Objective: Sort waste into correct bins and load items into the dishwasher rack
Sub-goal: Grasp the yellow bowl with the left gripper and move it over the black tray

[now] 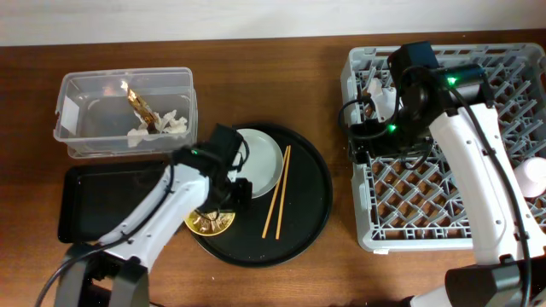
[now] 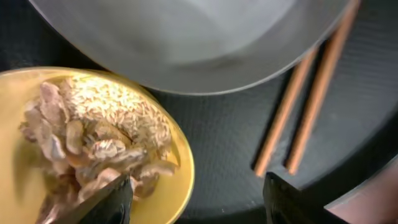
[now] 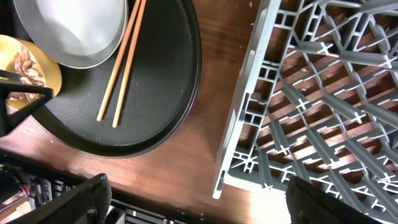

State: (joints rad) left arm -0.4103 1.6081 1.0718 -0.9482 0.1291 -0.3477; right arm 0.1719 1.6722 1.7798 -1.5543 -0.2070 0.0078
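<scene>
Next, the left gripper lowers onto the part of the bowl's rim facing the chopsticks (image 1: pixel 276 192) and closes, as the small yellow bowl's rim runs between its open fingers.
My left gripper (image 1: pixel 227 201) (image 2: pixel 196 202) is open and straddles the rim of the small yellow bowl (image 1: pixel 211 223) (image 2: pixel 177 186). One finger is over the beige-brown food scraps (image 2: pixel 99 137) inside it, the other over the round tray. The grey-green plate (image 1: pixel 260 162) (image 2: pixel 186 37) and the chopsticks (image 1: pixel 276 192) (image 2: pixel 305 106) lie beside the bowl. My right gripper (image 1: pixel 375 147) (image 3: pixel 196 205) is open and empty above the left edge of the grey dishwasher rack (image 1: pixel 452 196) (image 3: pixel 311 93). The clear tub (image 1: pixel 77 136) holds white tissue (image 1: pixel 171 124) and a brown-gold wrapper (image 1: pixel 141 107).
The bowl, plate and chopsticks sit on a large round black tray (image 1: pixel 307 196) (image 3: pixel 161 93). A shallow black rectangular tray (image 1: pixel 102 200) lies left of it. A pale cup (image 1: pixel 536 175) shows at the rack's right edge; another small cup (image 1: pixel 381 98) is half hidden by my right arm.
</scene>
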